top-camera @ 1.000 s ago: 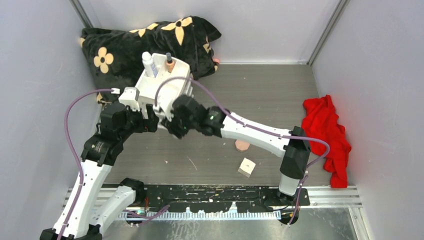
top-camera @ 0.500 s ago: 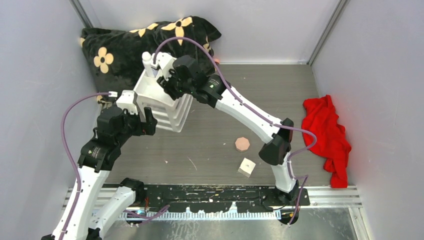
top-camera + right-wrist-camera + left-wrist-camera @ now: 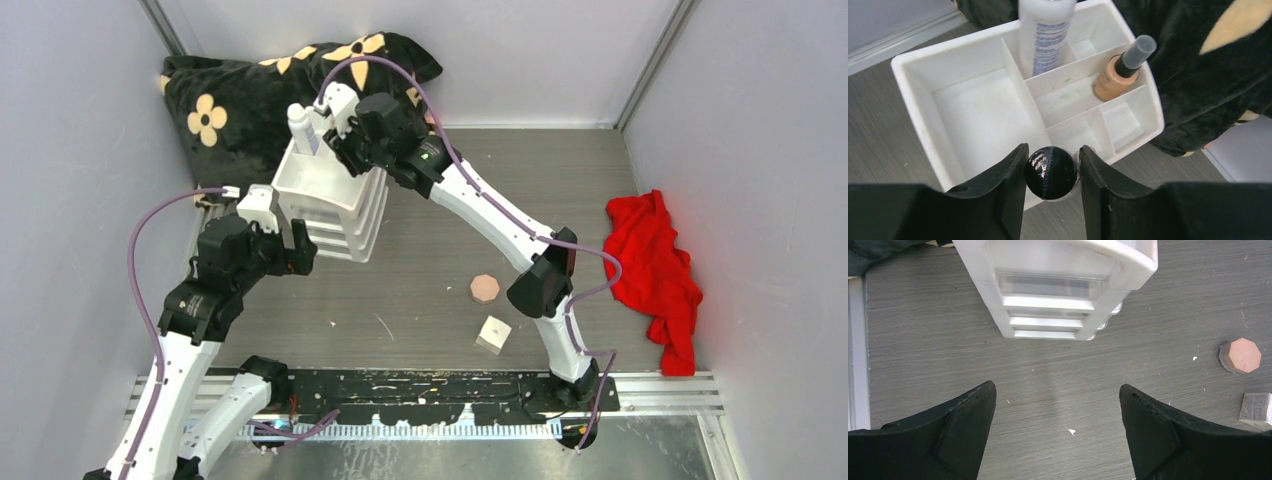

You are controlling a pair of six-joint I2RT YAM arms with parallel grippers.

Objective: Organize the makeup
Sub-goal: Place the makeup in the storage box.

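My right gripper should next move outward over the small compartment [image 3: 1082, 135] beside the tan bottle's slot, then down to release the jar, because that compartment is empty.
My right gripper [image 3: 1052, 150] is shut on a small clear jar with a black lid [image 3: 1050, 172], held just above the near rim of the white drawer box's top tray [image 3: 913, 95]. In the tray stand a white bottle [image 3: 1045, 35] and a tan dark-capped bottle [image 3: 1113, 77]. In the top view the right gripper [image 3: 340, 130] hovers over the box [image 3: 330, 200], beside the white bottle [image 3: 299, 125]. My left gripper [image 3: 1058, 390] is open and empty over the table, in front of the box [image 3: 1058, 290]. The pink-brown compact [image 3: 485, 288] and white cube [image 3: 493, 334] lie on the table.
A black flowered cushion [image 3: 260, 90] lies behind the box in the back left corner. A red cloth [image 3: 655, 275] lies by the right wall. Grey walls close in the table on three sides. The compact [image 3: 1241, 355] and cube [image 3: 1255, 410] lie right of my left gripper.
My right gripper has risen from in front of the box and moved back over its top tray, jar in its jaws. The left gripper has drawn back a little from the box.
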